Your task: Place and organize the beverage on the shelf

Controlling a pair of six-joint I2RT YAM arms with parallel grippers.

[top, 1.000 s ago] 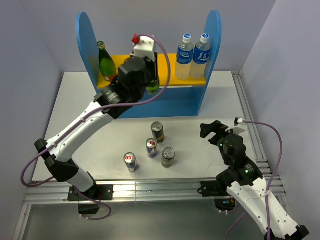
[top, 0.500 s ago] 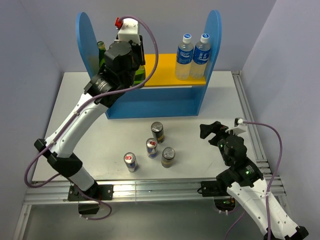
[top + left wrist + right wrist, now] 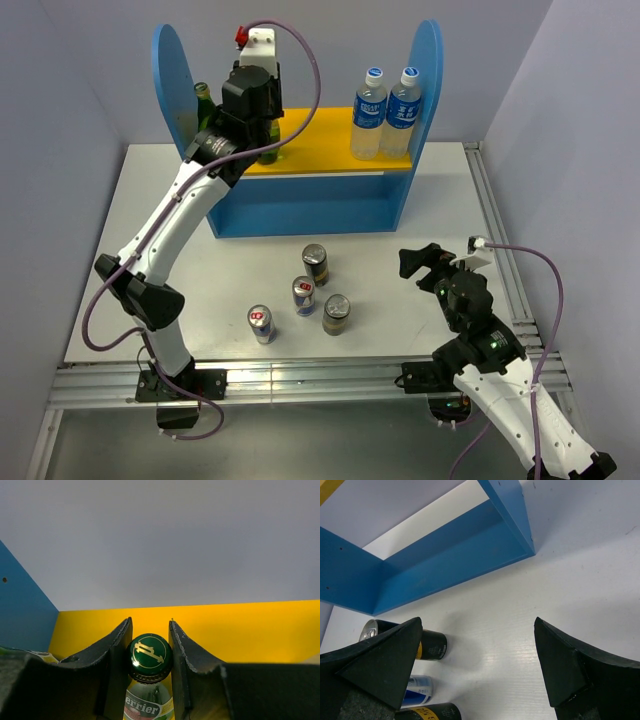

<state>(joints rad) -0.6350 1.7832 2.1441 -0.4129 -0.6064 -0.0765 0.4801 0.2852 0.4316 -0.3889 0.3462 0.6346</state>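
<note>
Next, my left gripper should shift to the left in the top view toward the other green bottle (image 3: 203, 100) and release the neck of the dark-green glass bottle, since a gap separates the pair.
My left gripper (image 3: 264, 132) reaches onto the left part of the shelf's yellow upper board (image 3: 325, 135). In the left wrist view it (image 3: 149, 630) is shut on the neck of a dark-green glass bottle (image 3: 148, 653), fingers against both sides of the cap. The other green bottle (image 3: 203, 100) stands just left of it by the blue side panel (image 3: 170, 80). Two dark cans (image 3: 315, 262) (image 3: 336, 313) and two blue-and-silver cans (image 3: 304, 295) (image 3: 261, 323) stand on the table. My right gripper (image 3: 420, 262) (image 3: 477, 627) is open and empty, right of the cans.
Two clear water bottles (image 3: 369, 112) (image 3: 404, 110) stand at the right end of the upper board. The shelf's lower level (image 3: 445, 555) shows as open blue space. In the right wrist view a dark can (image 3: 432, 645) and a blue can (image 3: 417, 690) are at lower left.
My left arm has carried the green bottle from in front of the shelf left onto the upper board, beside the first bottle. The right arm has not moved.
</note>
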